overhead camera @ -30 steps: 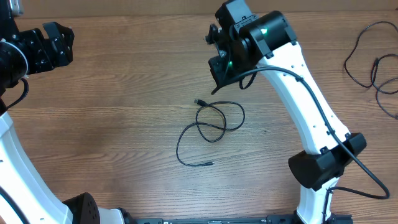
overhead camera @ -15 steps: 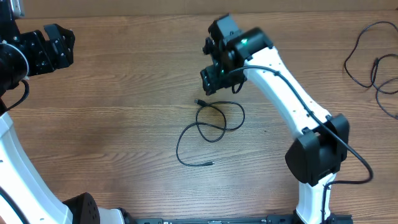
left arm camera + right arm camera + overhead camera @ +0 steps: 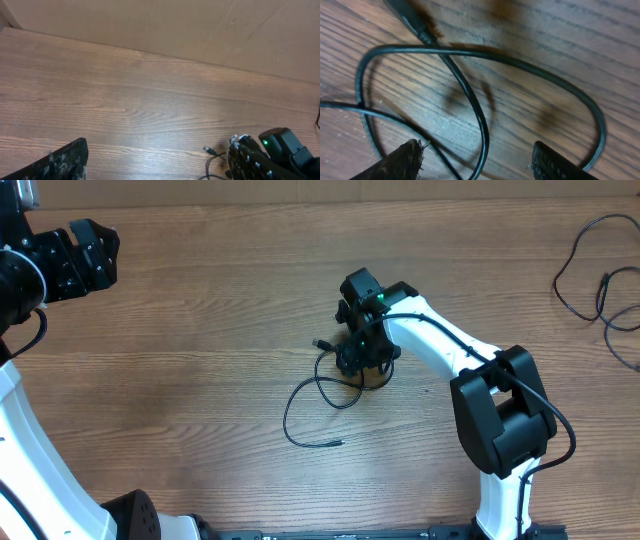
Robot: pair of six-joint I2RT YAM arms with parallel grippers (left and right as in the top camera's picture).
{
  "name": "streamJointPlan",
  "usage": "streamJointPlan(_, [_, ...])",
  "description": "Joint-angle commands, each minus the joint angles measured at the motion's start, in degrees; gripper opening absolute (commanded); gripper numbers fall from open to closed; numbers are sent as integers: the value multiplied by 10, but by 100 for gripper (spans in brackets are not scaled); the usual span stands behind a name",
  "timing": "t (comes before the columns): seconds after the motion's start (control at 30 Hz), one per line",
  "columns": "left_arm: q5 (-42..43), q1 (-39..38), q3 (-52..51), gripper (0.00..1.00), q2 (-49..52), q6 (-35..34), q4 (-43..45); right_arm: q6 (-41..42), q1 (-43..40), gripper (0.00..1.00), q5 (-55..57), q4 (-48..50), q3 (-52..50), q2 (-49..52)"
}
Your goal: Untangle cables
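My right gripper is open just above the crossed loops of the thin black cable, with part of the cable between its fingers and the plug out beyond them. It should next go down around the cable and close.
A thin black cable (image 3: 318, 445) lies in loose loops at the table's middle, its small plug (image 3: 322, 343) pointing left. My right gripper (image 3: 360, 360) is low over the loop's right part. In the right wrist view this gripper (image 3: 477, 162) is open, and two cable strands (image 3: 481, 125) run between its fingertips (image 3: 395, 162) without being pinched. The plug (image 3: 412, 20) shows at the top there. My left gripper (image 3: 95, 255) hovers far off at the upper left. In the left wrist view it (image 3: 155, 167) is open and holds nothing, with the plug (image 3: 209, 150) ahead.
A second black cable (image 3: 605, 280) lies in loops at the table's far right edge. The right arm (image 3: 500, 420) reaches from the front right across to the middle. A brown wall (image 3: 200, 25) closes off the table's far side.
My right gripper has swung down and toward the front from above the table's back middle onto the cable loop. The cable and the left arm have stayed put.
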Motion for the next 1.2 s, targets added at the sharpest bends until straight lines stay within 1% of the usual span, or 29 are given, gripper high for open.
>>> streamJointPlan(0.0, [4, -4, 2, 88, -6, 11, -2, -4, -2, 70, -11, 32, -35, 3])
streamJointPlan(0.2, [4, -4, 2, 88, -6, 12, -2, -4, -2, 68, -12, 80, -80, 3])
streamJointPlan(0.23, [4, -4, 2, 88, -6, 12, -2, -4, -2, 39, -12, 86, -85, 3])
streamJointPlan(0.27, [4, -4, 2, 88, -7, 12, -2, -4, -2, 4, -12, 90, -90, 3])
streamJointPlan(0.37, [4, -4, 2, 88, -6, 12, -3, -3, -2, 4, -17, 92, -93, 2])
streamJointPlan(0.47, [4, -4, 2, 88, -6, 12, -3, -4, -2, 4, -31, 69, -81, -13])
streamJointPlan(0.5, [4, -4, 2, 88, -6, 12, -3, -4, -2, 4, -36, 55, -72, -21])
streamJointPlan(0.57, [4, -4, 2, 88, -6, 12, -3, 0, -2, 4, -45, -5, -36, -45])
streamJointPlan(0.6, [4, -4, 2, 88, -6, 12, -3, 12, -2, 4, -46, -69, 5, -60])
streamJointPlan(0.67, [4, -4, 2, 88, -6, 11, -3, 20, -2, 4, -51, -159, 73, -76])
streamJointPlan(0.7, [4, -4, 2, 88, -6, 11, -2, 20, -2, 4, -55, -226, 138, -83])
streamJointPlan(0.73, [4, -4, 2, 88, -6, 11, -2, 20, -2, 4, -57, -257, 176, -85])
streamJointPlan(0.77, [4, -4, 2, 88, -6, 11, 0, 20, -2, 4, -57, -298, 241, -87])
streamJointPlan(0.83, [4, -4, 2, 88, -6, 11, 1, 20, -2, 4, -57, -336, 351, -87])
streamJointPlan(0.93, [4, -4, 2, 88, -6, 11, -2, 20, -3, 4, -57, -332, 478, -87])
streamJointPlan(1.0, [4, -4, 2, 87, -6, 11, -6, 26, -6, 4, -56, -311, 534, -87])
streamJointPlan(1.07, [4, -4, 2, 87, -6, 11, -9, 40, -14, 4, -54, -281, 554, -87])
streamJointPlan(1.17, [4, -4, 2, 87, -6, 11, -11, 48, -28, 4, -54, -265, 537, -74])
